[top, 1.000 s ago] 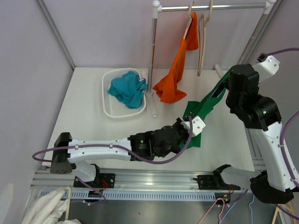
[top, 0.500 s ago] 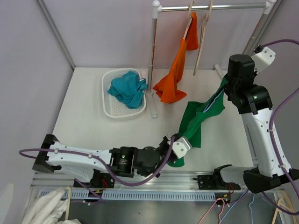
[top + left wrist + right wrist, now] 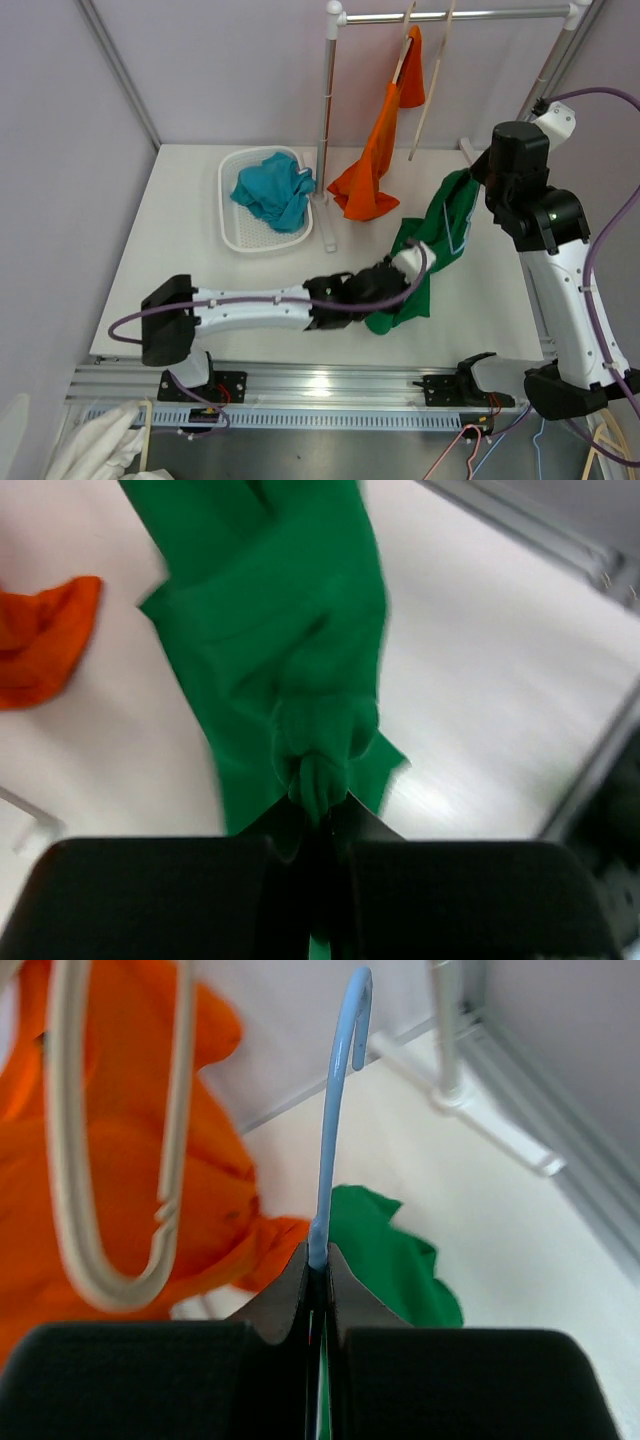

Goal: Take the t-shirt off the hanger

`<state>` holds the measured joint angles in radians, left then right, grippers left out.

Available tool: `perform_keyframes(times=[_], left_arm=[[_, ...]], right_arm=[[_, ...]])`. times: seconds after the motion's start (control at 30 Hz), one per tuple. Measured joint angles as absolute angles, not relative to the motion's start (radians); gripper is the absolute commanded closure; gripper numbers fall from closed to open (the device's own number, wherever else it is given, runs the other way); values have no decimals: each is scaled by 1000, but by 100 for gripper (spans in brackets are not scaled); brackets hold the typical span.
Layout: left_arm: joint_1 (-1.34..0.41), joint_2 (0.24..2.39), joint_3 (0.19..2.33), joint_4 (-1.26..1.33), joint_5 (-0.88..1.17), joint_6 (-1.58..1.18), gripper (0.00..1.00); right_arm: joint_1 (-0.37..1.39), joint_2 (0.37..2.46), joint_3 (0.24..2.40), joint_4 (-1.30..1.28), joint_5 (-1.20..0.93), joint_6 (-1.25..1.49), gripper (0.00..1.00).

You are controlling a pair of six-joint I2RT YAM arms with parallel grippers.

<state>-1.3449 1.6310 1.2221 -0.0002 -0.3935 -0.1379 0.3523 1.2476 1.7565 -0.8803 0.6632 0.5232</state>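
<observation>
I need to lift my right gripper outward, since the bar's bare part (image 3: 508, 14) is above and outward of it, and set the hanger's open hook there to release.
A green t-shirt (image 3: 432, 240) hangs from a light blue hanger (image 3: 338, 1120), stretched between my two grippers above the table's right half. My right gripper (image 3: 318, 1258) is shut on the hanger's hook, high at the right (image 3: 478, 178). My left gripper (image 3: 318, 805) is shut on a bunched fold of the green t-shirt (image 3: 290, 650) at its lower end, low over the table (image 3: 398, 272). The blue hanger edge shows inside the shirt (image 3: 458, 225).
An orange t-shirt (image 3: 375, 165) hangs from a beige plastic hanger (image 3: 428, 80) on the rail (image 3: 450, 15) at the back. A white basket (image 3: 232, 225) with a teal garment (image 3: 272, 192) stands back left. The rack post (image 3: 326, 130) stands beside the basket.
My left gripper has moved down, still holding the shirt. The shirt has bunched shorter between the grippers. My right arm has shifted slightly.
</observation>
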Motion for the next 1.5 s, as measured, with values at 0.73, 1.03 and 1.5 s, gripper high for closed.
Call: perform_keyframes(times=[0.73, 1.03, 1.5], left_arm=[[-1111, 1811, 1836, -518, -17, -212, 99], [-779, 1674, 2283, -467, -91, -147, 99], [-451, 1685, 2414, -122, -57, -123, 99]], right_arm=[[223, 1216, 1774, -507, 354, 133, 100], [68, 1499, 1908, -360, 114, 88, 100], [28, 1752, 2122, -183, -23, 49, 100]])
